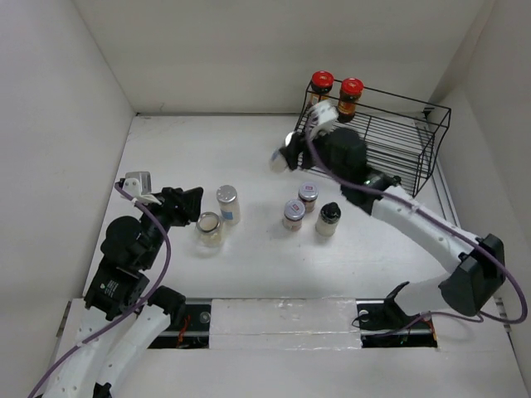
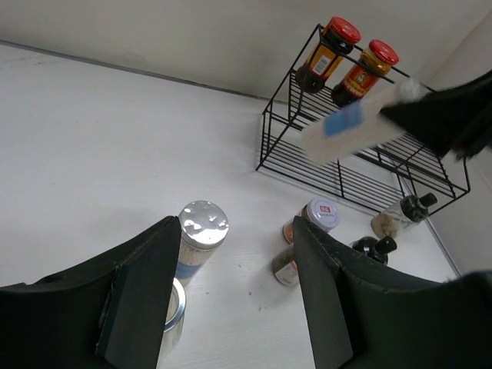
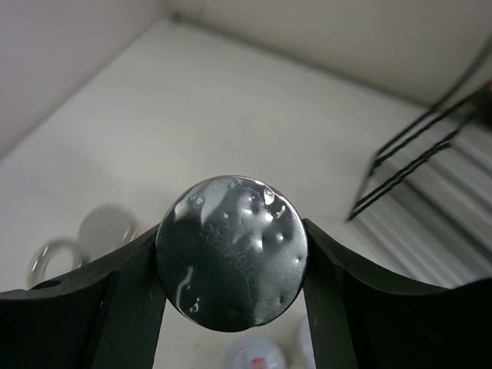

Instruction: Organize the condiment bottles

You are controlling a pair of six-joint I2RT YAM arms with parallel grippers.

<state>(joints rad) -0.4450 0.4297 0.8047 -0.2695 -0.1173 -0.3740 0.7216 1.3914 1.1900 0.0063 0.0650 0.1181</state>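
The right gripper swings outward to its right in the top view next and releases the pale jar, as the rack's free top shelf beside the red-lidded jars lies that way.
My right gripper point(image 1: 299, 145) is shut on a pale spice jar point(image 1: 284, 155) with a silver lid point(image 3: 231, 252) and holds it tilted in the air, left of the black wire rack point(image 1: 390, 137). The held jar also shows in the left wrist view point(image 2: 357, 124). Two dark red-lidded jars point(image 1: 320, 88) point(image 1: 349, 96) stand on the rack's top back corner. My left gripper point(image 1: 196, 207) is open and empty, next to a tall silver-lidded jar point(image 1: 227, 204) and a short glass jar point(image 1: 209, 230). Two labelled-lid jars point(image 1: 308, 196) point(image 1: 293, 214) and a black-capped bottle point(image 1: 328, 219) stand mid-table.
The left wrist view shows another black-capped bottle point(image 2: 403, 215) on the table by the rack's front point(image 2: 338, 165). White walls enclose the table on three sides. The rack's lower shelf point(image 3: 438, 181) shows at the right in the right wrist view.
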